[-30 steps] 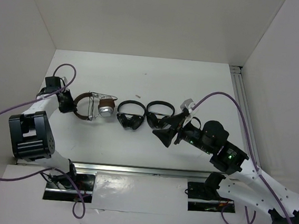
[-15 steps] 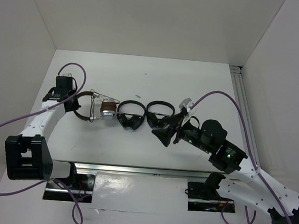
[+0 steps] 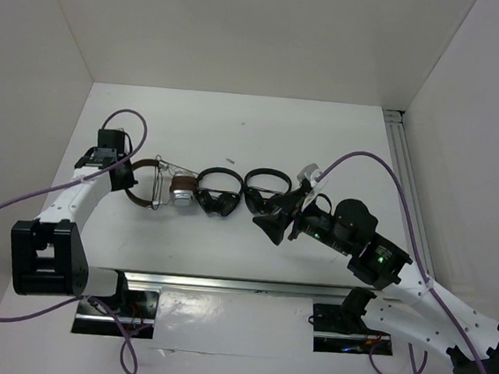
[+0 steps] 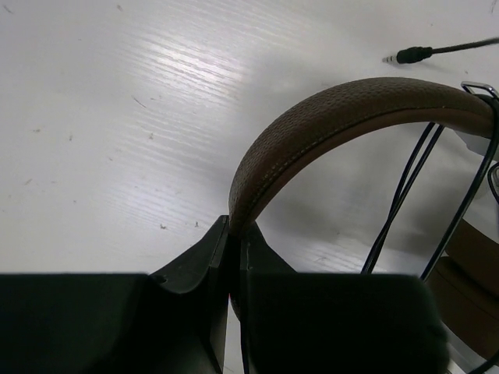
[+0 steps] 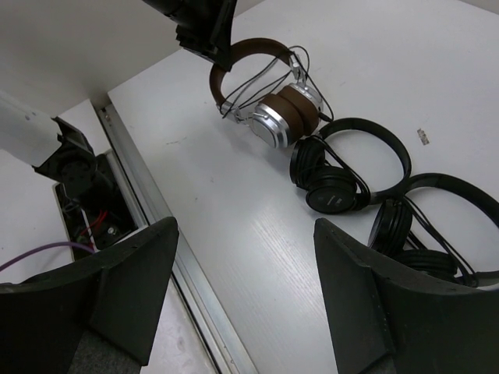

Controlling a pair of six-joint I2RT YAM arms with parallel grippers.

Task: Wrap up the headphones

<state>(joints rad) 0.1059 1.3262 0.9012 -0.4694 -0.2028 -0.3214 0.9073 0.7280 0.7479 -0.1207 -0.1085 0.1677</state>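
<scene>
The ear cup of the brown pair touches the nearer ear cup, so my left gripper will next go down toward the table and pull the headband away from the black headphones.
The headphones [image 3: 154, 184] are held up above the left of the table, with a brown headband [image 4: 351, 105], silver cups with brown pads [image 5: 274, 118] and a thin dark cable [image 4: 401, 191] looped across the band. The cable's plug [image 4: 412, 54] lies on the table. My left gripper [image 3: 127, 176] is shut on the headband's left side [image 4: 234, 227]. My right gripper [image 3: 274, 226] is open and empty [image 5: 245, 227] above the table, in front of the black headphones.
Two smaller all-black headphones [image 3: 218, 193] [image 3: 266, 193] lie in a row right of the brown pair; the nearer one touches its ear cup. A small white scrap [image 3: 231, 160] lies behind them. A metal rail [image 3: 240, 285] runs along the front edge.
My left arm has swung up and right, shut on the headband, lifting it and bringing the brown headphones closer to the first black pair. The right arm has not moved.
</scene>
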